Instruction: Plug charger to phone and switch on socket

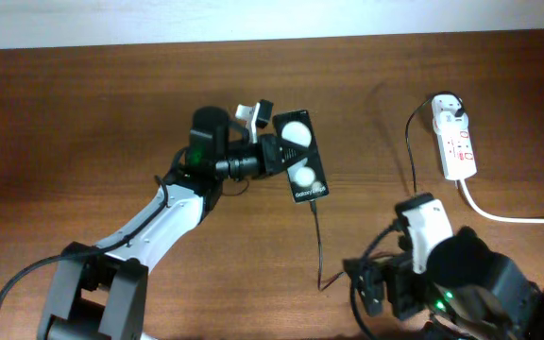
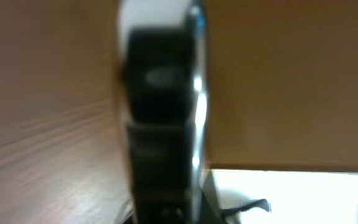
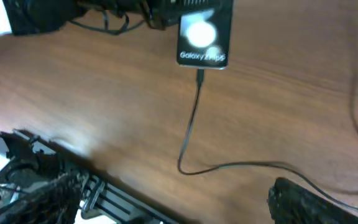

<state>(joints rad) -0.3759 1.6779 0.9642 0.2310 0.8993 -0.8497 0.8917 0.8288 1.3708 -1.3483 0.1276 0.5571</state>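
Note:
My left gripper will next go down to the bare tabletop below it and let go of the phone, because the plug is already in the phone's lower edge.
The phone is a black slab with two white spots, held by its left edge in my left gripper, which is shut on it. The left wrist view shows the phone edge-on and blurred. The charger cable runs from the white adapter on the socket to the phone's lower edge, where its plug tip appears inserted. The phone also shows in the right wrist view. My right gripper is open and empty near the front edge, just right of the cable's bend.
The socket's thick white cord runs off to the right. A pale wall edge borders the far side of the wooden table. The left arm lies diagonally across the front left.

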